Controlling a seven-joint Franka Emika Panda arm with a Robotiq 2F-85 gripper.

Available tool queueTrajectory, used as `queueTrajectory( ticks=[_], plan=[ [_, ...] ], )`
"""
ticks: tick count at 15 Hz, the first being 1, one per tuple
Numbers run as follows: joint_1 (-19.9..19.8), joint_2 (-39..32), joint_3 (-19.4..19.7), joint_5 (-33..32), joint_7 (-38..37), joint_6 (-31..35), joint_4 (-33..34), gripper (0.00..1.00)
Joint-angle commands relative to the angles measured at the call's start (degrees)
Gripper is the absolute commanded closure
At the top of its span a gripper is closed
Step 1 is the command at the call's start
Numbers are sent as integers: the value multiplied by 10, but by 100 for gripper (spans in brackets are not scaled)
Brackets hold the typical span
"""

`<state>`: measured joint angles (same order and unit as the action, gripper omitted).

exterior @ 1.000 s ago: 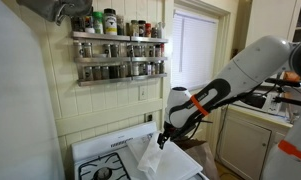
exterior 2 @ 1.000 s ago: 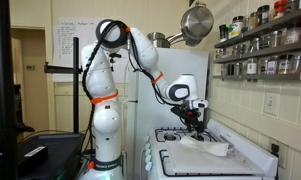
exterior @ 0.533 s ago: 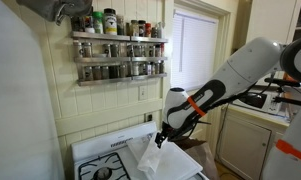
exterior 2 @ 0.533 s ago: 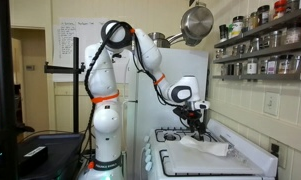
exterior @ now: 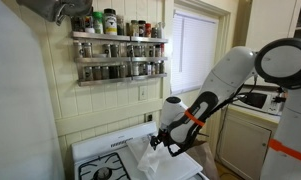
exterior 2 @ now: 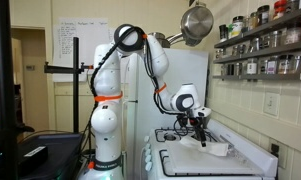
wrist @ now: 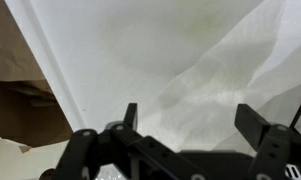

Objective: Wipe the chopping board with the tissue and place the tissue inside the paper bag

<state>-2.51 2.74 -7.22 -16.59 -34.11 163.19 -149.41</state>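
Observation:
The spread fingers of the robot's open gripper are still above the thin tissue, so the gripper should next go down toward the chopping board (wrist: 100, 50) onto the tissue's creased edge (wrist: 186, 110) and close.
The chopping board (wrist: 100, 50) is a pale slab that fills most of the wrist view. It lies on the stove in both exterior views (exterior: 145, 160) (exterior 2: 195, 152). The tissue (wrist: 235, 70) is a thin white creased sheet lying on the board's right part, and it also shows in an exterior view (exterior 2: 218, 148). My gripper (wrist: 193, 122) is open, its two fingers spread just above the tissue's edge with nothing between them. It hangs low over the board in both exterior views (exterior: 162, 143) (exterior 2: 202, 131). The brown paper bag (wrist: 20, 105) sits beside the board's left edge and shows behind the arm.
The white stove top with black burners (exterior: 102, 170) (exterior 2: 175, 136) carries the board. A spice rack (exterior: 118, 55) hangs on the wall above. Pots hang overhead (exterior 2: 198, 22). A counter with a microwave (exterior: 258, 100) stands beside the stove.
The arm has bent and lowered. The gripper has come down closer to the board and tissue, staying open.

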Motion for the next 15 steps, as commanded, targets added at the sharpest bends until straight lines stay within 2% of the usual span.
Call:
queueTrajectory(
  ticks=[1,7,13,14,15],
  plan=[
    [-4,-46,-6,-48,-89,33,23,0],
    [8,-111,11,-95,-166,90,57,0],
    [29,-157,38,-131,-203,103,88,0],
    [31,-162,40,-131,-203,104,91,7],
    [33,-164,41,-130,-203,106,93,28]
  ],
)
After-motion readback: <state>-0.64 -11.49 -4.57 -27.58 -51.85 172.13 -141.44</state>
